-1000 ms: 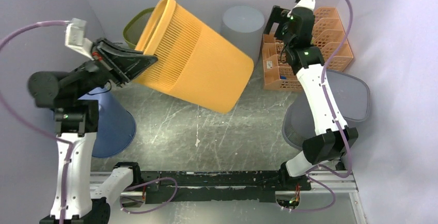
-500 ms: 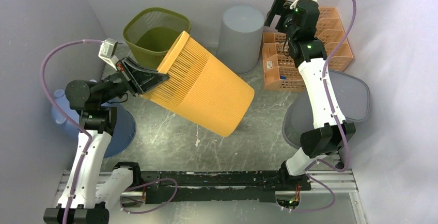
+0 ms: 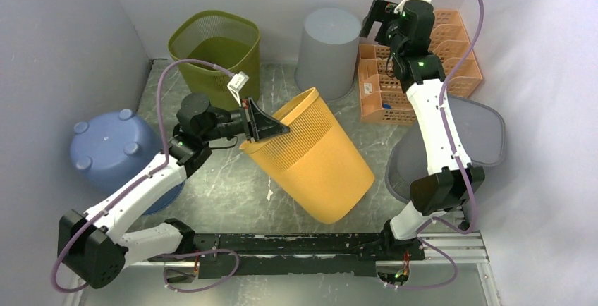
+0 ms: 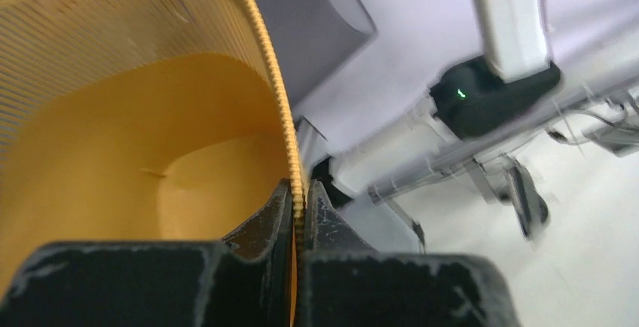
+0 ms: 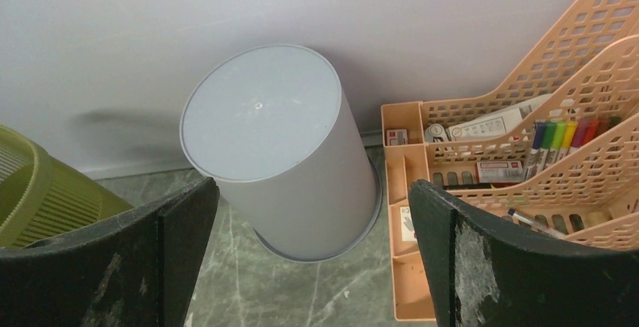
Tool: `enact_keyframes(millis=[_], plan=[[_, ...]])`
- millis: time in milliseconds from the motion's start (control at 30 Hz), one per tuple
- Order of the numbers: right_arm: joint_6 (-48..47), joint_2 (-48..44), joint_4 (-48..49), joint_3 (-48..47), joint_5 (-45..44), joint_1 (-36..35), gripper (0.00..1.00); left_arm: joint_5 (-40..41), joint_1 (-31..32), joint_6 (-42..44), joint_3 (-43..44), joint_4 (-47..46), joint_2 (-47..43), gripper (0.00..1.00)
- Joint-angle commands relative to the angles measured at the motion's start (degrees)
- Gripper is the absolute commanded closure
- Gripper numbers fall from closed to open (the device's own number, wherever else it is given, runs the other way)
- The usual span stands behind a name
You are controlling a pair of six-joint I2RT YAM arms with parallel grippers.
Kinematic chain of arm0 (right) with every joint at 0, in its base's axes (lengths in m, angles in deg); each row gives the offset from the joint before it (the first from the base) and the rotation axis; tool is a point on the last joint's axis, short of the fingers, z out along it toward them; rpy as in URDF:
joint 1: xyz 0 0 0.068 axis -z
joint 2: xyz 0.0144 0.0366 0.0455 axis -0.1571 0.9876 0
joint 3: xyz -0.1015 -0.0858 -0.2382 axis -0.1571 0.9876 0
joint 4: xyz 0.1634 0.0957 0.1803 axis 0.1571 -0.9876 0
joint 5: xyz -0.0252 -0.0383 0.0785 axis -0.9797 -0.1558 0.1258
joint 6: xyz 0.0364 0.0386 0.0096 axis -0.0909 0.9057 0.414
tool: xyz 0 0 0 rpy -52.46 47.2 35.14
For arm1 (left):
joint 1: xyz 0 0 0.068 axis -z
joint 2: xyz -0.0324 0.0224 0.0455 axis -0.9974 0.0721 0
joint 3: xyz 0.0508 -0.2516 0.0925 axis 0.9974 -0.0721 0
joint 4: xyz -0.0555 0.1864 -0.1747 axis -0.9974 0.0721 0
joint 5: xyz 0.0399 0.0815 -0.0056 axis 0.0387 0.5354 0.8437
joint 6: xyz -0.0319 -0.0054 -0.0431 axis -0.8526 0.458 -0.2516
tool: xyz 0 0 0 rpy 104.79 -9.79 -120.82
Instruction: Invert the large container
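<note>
The basket's opening, which now faces sideways, swings down onto the clear tabletop below the gripper next, as my left gripper turns and lowers, then releases.
The large container (image 3: 321, 161) is a yellow-orange slatted basket, tilted over the middle of the table. Its mouth faces up and to the left and its base points to the near right. My left gripper (image 3: 273, 130) is shut on its rim, one finger inside the basket and one outside. The left wrist view shows the ribbed rim (image 4: 280, 108) pinched between the jaws of the left gripper (image 4: 299, 203), with the smooth inside of the container (image 4: 113, 139) to the left. My right gripper (image 3: 374, 20) stands open and empty, high at the back. In the right wrist view the right gripper (image 5: 313, 186) hangs above a grey bin.
A green mesh bin (image 3: 215, 45) and an upturned grey bin (image 3: 329, 38) (image 5: 279, 146) stand at the back. An orange desk organiser (image 3: 423, 66) (image 5: 527, 139) with pens is at the back right. An upturned blue bucket (image 3: 113, 147) sits left, a grey tub (image 3: 486, 133) right.
My left arm has swung down and toward the middle of the table with the container, whose rim has come lower and turned. The right arm has hardly moved.
</note>
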Motion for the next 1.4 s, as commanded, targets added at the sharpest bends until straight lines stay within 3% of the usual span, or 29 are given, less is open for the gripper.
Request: enact_keyframes(millis=[0, 267, 467, 600, 733, 867, 1200, 1367], plan=[[-1.6, 0.0, 1.1, 1.5, -0.1, 0.7, 0.00, 7.0, 0.9, -1.7, -3.8, -17.9, 1.2, 0.93], [-0.6, -0.3, 3.1, 4.6, 1.2, 1.7, 0.00, 10.2, 5.6, -10.4, -7.0, -37.7, 9.0, 0.93], [-0.2, 0.1, 4.0, 6.5, 2.1, 1.9, 0.00, 15.5, 5.5, -18.6, -16.8, -54.2, 13.7, 0.93], [0.0, 0.0, 4.6, 7.8, 2.5, 2.0, 0.00, 19.2, 5.5, -26.0, -24.0, -71.7, 20.8, 0.93], [0.0, -0.4, 5.3, 9.5, 2.7, 2.2, 0.00, 20.6, 4.4, -31.0, -28.4, -82.2, 28.0, 0.93], [0.1, -1.0, 5.9, 11.3, 2.8, 2.6, 0.00, 19.7, 0.3, -32.4, -32.4, -84.9, 30.1, 0.93], [1.3, -0.8, 7.3, 13.9, 4.1, 2.9, 0.00, 10.9, -16.7, -34.9, -41.5, -87.9, 30.0, 0.93], [1.5, -1.4, 7.9, 15.2, 4.0, 2.9, 0.00, 9.5, -19.0, -36.4, -41.4, -88.5, 31.8, 0.93]])
